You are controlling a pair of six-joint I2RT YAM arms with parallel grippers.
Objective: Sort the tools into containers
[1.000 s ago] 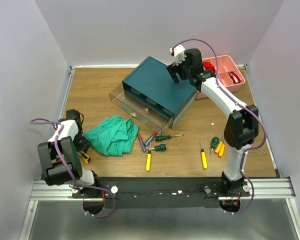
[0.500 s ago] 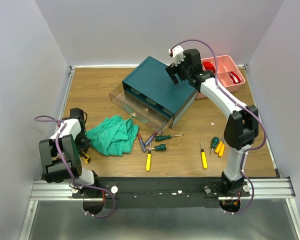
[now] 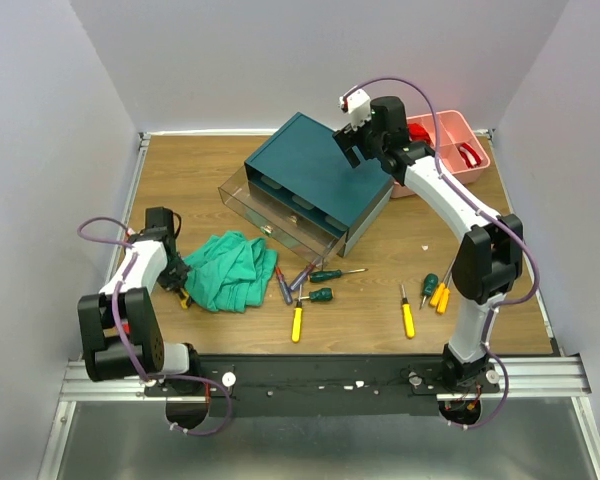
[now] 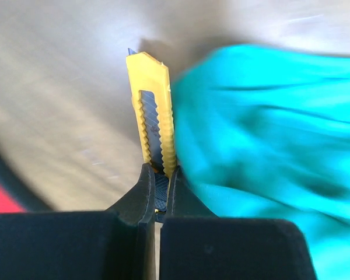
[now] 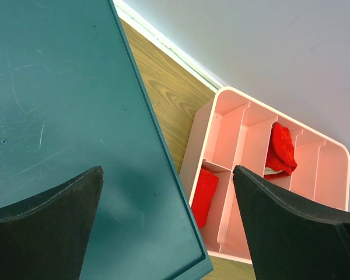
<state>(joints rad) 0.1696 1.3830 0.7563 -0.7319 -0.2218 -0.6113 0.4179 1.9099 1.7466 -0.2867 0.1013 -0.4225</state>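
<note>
My left gripper lifts the yellow snap-off knife and carries it outward past the green cloth to over the clear drawer (image 3: 282,216) next, since the drawer is pulled out.
My left gripper (image 4: 157,175) is shut on the tail end of a yellow snap-off knife (image 4: 153,111), whose blade points away from me. In the top view the left gripper (image 3: 178,284) holds the knife (image 3: 185,297) at the left edge of the green cloth. Several screwdrivers lie on the table: two green-handled (image 3: 325,275), a yellow one (image 3: 297,323), another yellow (image 3: 408,320), a red-and-blue pair (image 3: 285,286) and a cluster (image 3: 436,291) at the right. My right gripper (image 3: 352,140) hangs open over the dark teal box (image 3: 315,180), whose clear drawer (image 3: 275,215) is pulled out.
A crumpled green cloth (image 3: 230,268) lies left of the screwdrivers and fills the right of the left wrist view (image 4: 262,146). A pink divided tray (image 3: 450,140) with red items stands at the back right, beside the teal box (image 5: 58,116).
My left gripper has closed on the yellow knife and carried it away from the near edge toward the cloth. The right arm has barely moved.
</note>
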